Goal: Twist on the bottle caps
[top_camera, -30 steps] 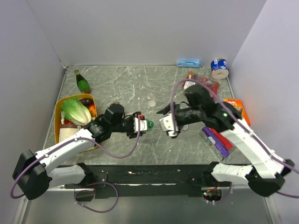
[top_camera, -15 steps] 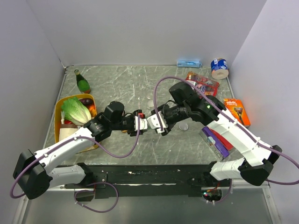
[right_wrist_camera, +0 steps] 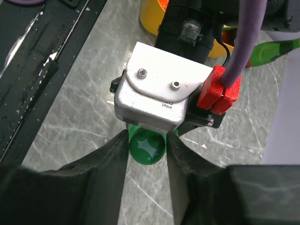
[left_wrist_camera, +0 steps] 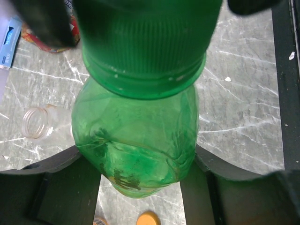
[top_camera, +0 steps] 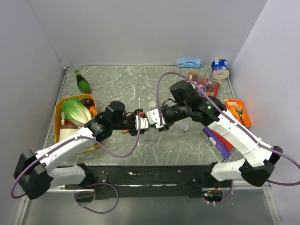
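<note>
The green bottle has its cap on, so my right gripper will next swing outward, tilt down and put it on the tabletop between clear bottle (left_wrist_camera: 40, 123) and snack packet, then let it go.
My left gripper (top_camera: 139, 123) is shut on the body of the bright green bottle (left_wrist_camera: 136, 140) and holds it upright above the table. The green cap (right_wrist_camera: 146, 147) sits on the bottle's neck and also shows in the left wrist view (left_wrist_camera: 145, 42). My right gripper (top_camera: 153, 119) is shut on that cap, with a finger touching each side of it. From above, the two grippers meet nose to nose and hide the bottle. The clear bottle (left_wrist_camera: 40, 123) stands on the table behind, and also shows from above (top_camera: 151, 97). The clear cap (top_camera: 184, 126) lies right of the grippers. The orange cap (left_wrist_camera: 147, 218) lies under my left gripper. The orange bottle is not clearly visible.
A yellow tray (top_camera: 58, 108) with lettuce (top_camera: 76, 110) stands at the left. A dark-green bottle with a red label (top_camera: 83, 83) lies behind it. A blue packet (top_camera: 189, 63), a can (top_camera: 220, 68), a red snack packet (top_camera: 202, 82), an orange box (top_camera: 236, 110) and a purple box (top_camera: 215, 140) line the right side.
My right gripper has moved left to the green bottle's neck and closed round the green cap. My left arm has barely moved and still holds the bottle.
</note>
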### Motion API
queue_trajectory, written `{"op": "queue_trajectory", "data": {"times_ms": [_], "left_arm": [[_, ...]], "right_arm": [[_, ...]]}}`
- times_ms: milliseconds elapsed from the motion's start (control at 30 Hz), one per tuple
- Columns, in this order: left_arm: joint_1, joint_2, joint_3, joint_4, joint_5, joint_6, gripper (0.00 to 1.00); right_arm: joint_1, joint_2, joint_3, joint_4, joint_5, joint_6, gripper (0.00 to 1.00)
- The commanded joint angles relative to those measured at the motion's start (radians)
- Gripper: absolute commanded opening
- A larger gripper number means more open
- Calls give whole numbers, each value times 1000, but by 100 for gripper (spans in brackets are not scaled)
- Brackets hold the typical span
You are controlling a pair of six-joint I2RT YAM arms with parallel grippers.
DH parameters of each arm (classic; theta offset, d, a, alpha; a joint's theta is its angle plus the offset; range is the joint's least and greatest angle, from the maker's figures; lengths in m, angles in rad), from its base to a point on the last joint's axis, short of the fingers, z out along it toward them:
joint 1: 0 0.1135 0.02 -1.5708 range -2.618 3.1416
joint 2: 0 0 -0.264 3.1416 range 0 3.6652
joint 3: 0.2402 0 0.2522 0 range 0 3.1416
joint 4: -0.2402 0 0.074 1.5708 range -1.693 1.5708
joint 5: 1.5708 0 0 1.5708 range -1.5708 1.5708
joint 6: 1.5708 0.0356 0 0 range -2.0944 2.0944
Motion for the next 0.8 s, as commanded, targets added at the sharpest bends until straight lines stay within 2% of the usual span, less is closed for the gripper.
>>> {"op": "queue_trajectory", "data": {"times_ms": [0, 67, 167, 333, 533, 600, 633, 667, 733, 767], "left_arm": [[-5, 2, 47, 48, 28, -22, 1], [-5, -1, 44, 60, 25, -39, 1], [-3, -3, 43, 73, 24, -60, 1], [-1, 0, 44, 87, 18, -85, 1], [0, 5, 44, 110, 8, -117, 1], [3, 3, 35, 175, -30, -186, 1], [3, 2, 23, 207, -63, -227, 1], [5, 0, 17, 243, -138, -360, 1], [15, 2, 9, 319, -205, -508, 1], [31, 3, 10, 332, -214, -618, 1]], "right_arm": [[6, 0, -22, 85, -3, 96, 41], [8, 0, -32, 89, 3, 107, 41], [6, -13, -61, 126, 20, 135, 47], [6, -23, -80, 147, 40, 155, 47], [-8, -41, -95, 248, 52, 265, 27], [-23, -46, -101, 302, 74, 391, 20], [-32, -47, -108, 342, 104, 449, 14], [-43, -52, -118, 392, 118, 557, 11], [-51, -64, -138, 448, 190, 662, 0], [-51, -65, -147, 460, 249, 740, 0]]}}
